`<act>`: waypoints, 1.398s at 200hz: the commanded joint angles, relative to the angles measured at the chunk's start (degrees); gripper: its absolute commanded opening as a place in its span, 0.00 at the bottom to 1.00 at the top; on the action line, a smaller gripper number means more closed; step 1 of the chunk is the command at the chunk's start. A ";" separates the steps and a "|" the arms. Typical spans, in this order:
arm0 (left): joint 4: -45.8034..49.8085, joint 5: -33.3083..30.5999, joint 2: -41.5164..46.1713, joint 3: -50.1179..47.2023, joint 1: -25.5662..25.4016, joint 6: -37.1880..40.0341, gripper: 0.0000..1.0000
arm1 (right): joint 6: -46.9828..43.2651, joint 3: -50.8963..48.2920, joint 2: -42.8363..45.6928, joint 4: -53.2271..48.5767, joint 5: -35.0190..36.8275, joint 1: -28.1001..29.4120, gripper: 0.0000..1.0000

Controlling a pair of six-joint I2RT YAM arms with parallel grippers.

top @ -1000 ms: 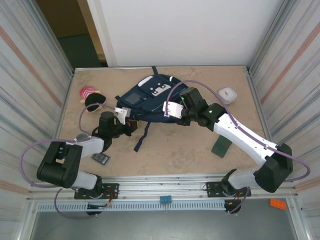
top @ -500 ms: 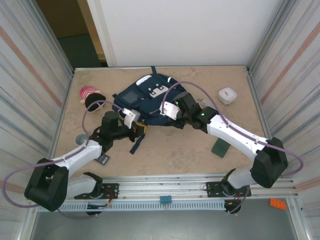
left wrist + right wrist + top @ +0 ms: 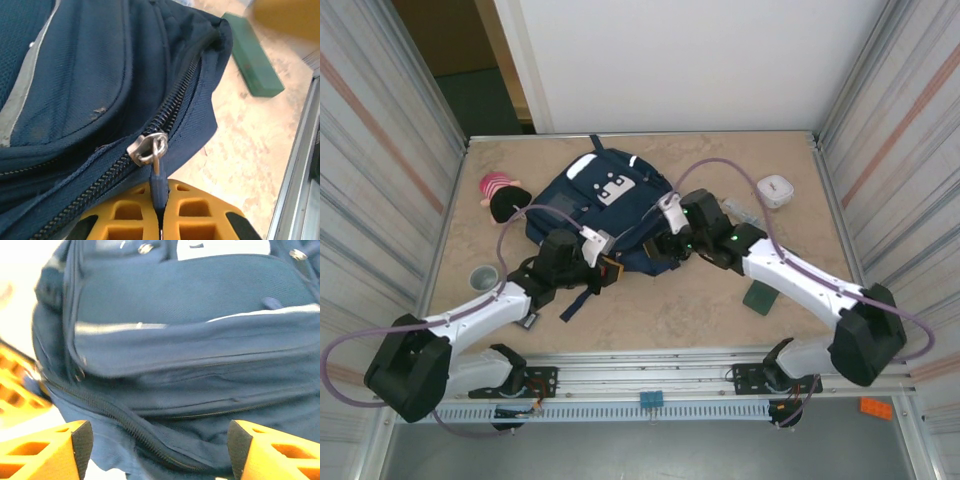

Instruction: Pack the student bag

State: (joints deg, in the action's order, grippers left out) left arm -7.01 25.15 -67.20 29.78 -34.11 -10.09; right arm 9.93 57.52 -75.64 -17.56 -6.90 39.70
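The blue pull tab sits between my left gripper's shut fingers, so they will next draw it slightly back and spread to release it.
The student bag, navy blue with white patches, lies flat in the middle of the table. My left gripper is at its near edge. In the left wrist view its yellow fingers are shut on the blue pull tab of the bag's metal zipper slider. My right gripper is at the bag's near right side. In the right wrist view the right gripper stands open, fingertips wide apart, with the bag and its zipper line just ahead of the jaws.
A doll with a pink hat lies left of the bag. A white box sits at the back right, and a green flat object near the right arm. A grey cup and a small dark item are at the front left.
My right gripper has opened. My left gripper has moved right and nearer, still shut on the pull tab, and the bag has shifted and turned with it.
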 commanded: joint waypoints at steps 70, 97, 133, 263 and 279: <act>-2.32 -0.36 -4.73 -3.30 -0.22 0.80 0.00 | 53.02 -8.69 -4.66 6.86 -9.82 -5.44 0.73; -4.81 1.11 -6.07 -3.67 -0.52 -0.27 0.00 | 55.05 -9.31 -9.23 6.97 -8.15 -4.46 0.58; -3.86 2.71 -9.61 -0.37 -4.26 0.24 0.00 | 63.88 -15.37 -11.13 21.42 -7.85 -2.24 0.37; 15.67 -4.35 -0.50 11.68 -9.86 21.76 0.76 | 39.94 -11.57 3.30 -0.61 -7.79 -9.73 0.63; 20.13 -4.37 1.94 11.79 -6.44 33.44 0.79 | 35.84 -11.35 6.07 -3.76 -8.15 -10.35 0.63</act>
State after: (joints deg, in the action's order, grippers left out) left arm 3.33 22.70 -69.08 40.01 -44.34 4.19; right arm 56.27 44.56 -73.60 -11.81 -13.45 30.35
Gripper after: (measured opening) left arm 0.772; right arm 0.627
